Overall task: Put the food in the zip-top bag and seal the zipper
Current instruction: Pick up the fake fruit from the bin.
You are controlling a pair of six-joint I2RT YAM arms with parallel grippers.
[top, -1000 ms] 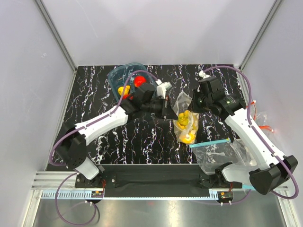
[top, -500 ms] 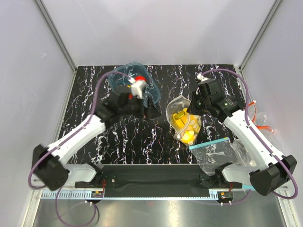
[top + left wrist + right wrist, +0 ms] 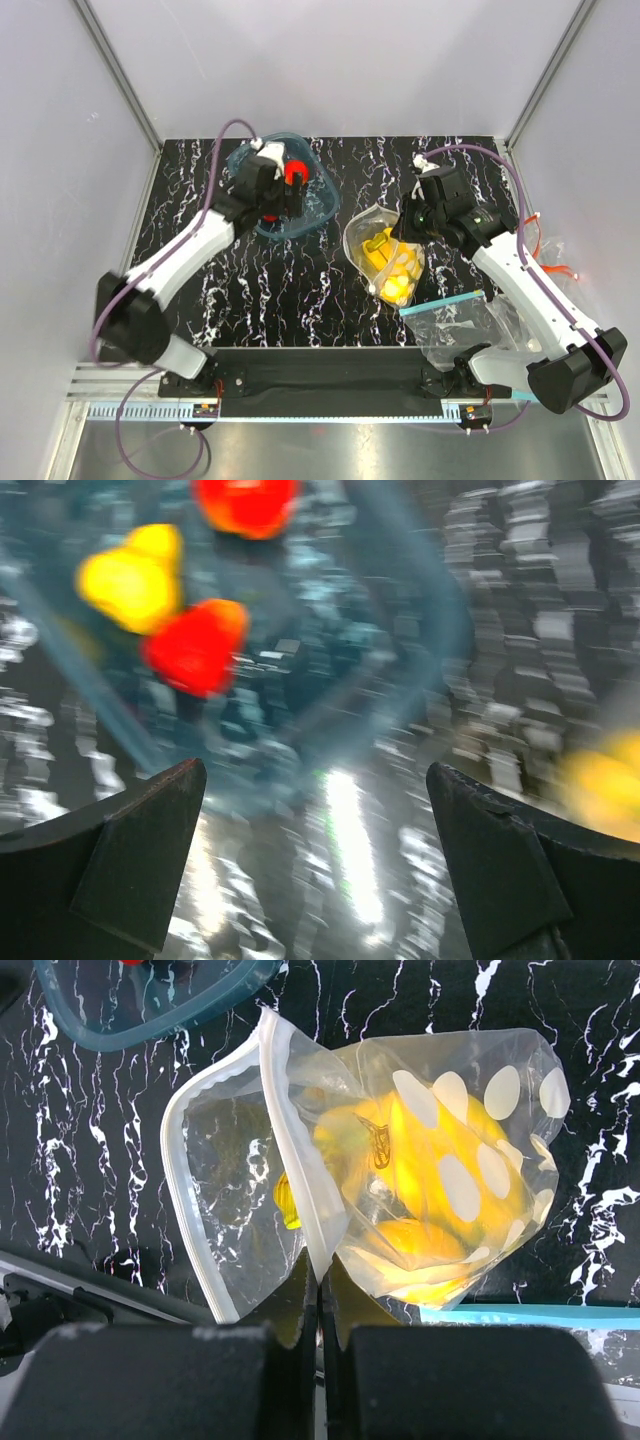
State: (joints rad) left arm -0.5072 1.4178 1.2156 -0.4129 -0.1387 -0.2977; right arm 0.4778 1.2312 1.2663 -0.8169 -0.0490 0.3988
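The bag's opening gapes, so the robot's left gripper will next lower its open fingers around the red piece below, beside the yellow one, and close.
The zip-top bag, clear with white polka dots, lies mid-table with yellow food inside it. My right gripper is shut on the zipper, the pale strip at the bag's mouth, which gapes open on the left. In the right wrist view the gripper pinches that strip, and yellow pieces show through the bag. My left gripper hangs open over the teal container, empty. Its blurred wrist view shows the gripper above two red pieces and a yellow one.
The clear teal container stands at the back left with a red piece in it. A plain clear bag with a teal strip lies at the front right, beside my right arm. Grey walls close in the table.
My left gripper opened, left the bag's mouth and swung back left over the teal container. The right gripper kept its hold on the bag's strip, and the mouth now gapes wider.
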